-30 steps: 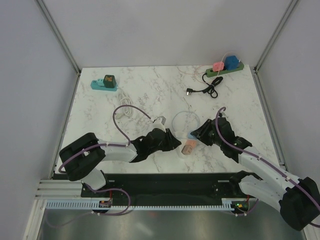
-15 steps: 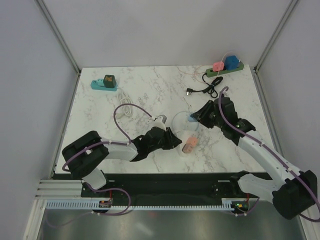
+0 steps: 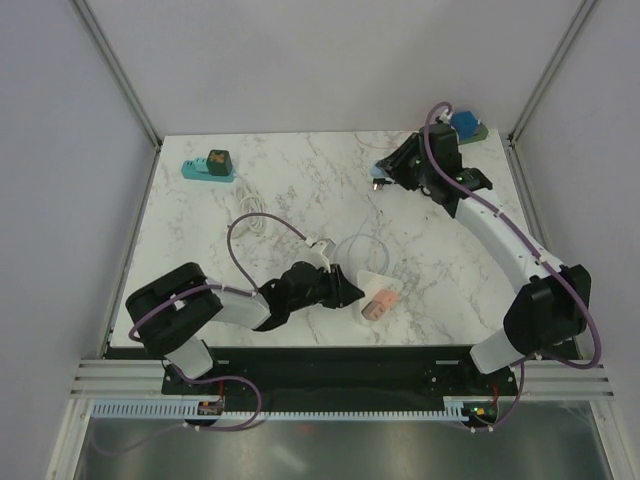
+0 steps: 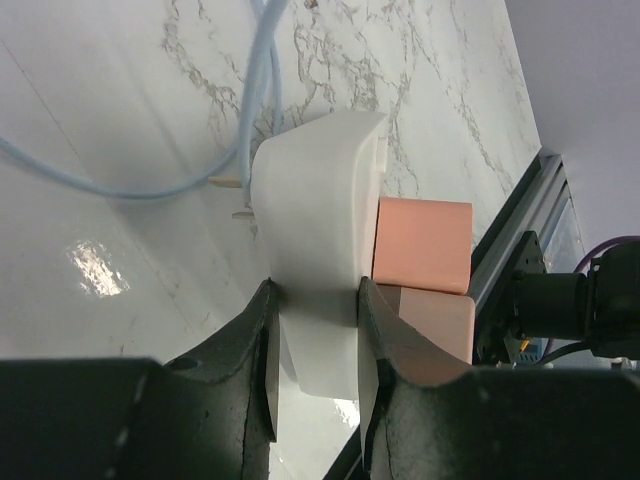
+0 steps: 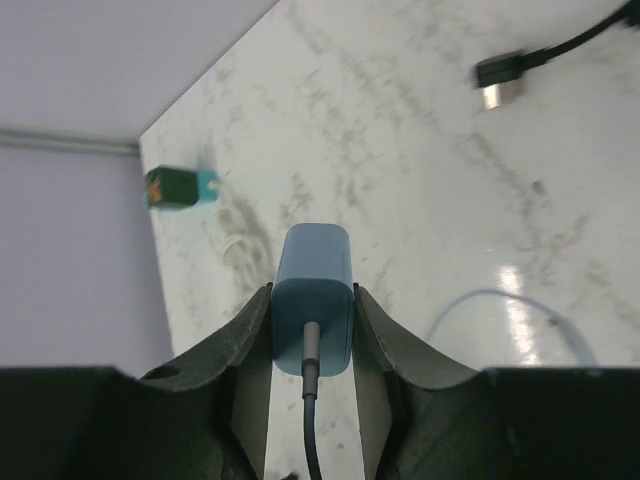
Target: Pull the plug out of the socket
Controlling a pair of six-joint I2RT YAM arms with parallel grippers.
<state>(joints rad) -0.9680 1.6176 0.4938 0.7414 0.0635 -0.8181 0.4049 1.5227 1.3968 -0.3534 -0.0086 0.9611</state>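
I will next pull my right gripper back, to the right in the top view and down onto bare marble to let go of the plug, because the plug is off the socket [image 4: 320, 190].
My left gripper [image 3: 352, 291] is shut on the white socket block [image 3: 374, 284], which is held up above the marble table with a pink block [image 3: 380, 304] against it. In the left wrist view the fingers [image 4: 262, 330] clamp the white socket [image 4: 320, 190], and the pink block [image 4: 422, 245] sits on its right. My right gripper [image 3: 384, 169], far back right above the table, is shut on the blue plug [image 3: 381, 166]. The right wrist view shows the blue plug [image 5: 313, 285] between the jaws, free of the socket, with its thin cable [image 5: 310, 400] trailing back.
A teal power strip with a green plug [image 3: 208, 165] lies back left. A green strip with a blue plug [image 3: 465, 126] lies back right, behind my right arm. A white cable coil [image 3: 255, 222] and a light blue cable loop [image 3: 356, 244] lie mid-table. A black cable's connector [image 5: 500, 88] is nearby.
My right arm swung from beside the socket to the far back right, carrying the blue plug away. The left gripper stayed put, holding the socket.
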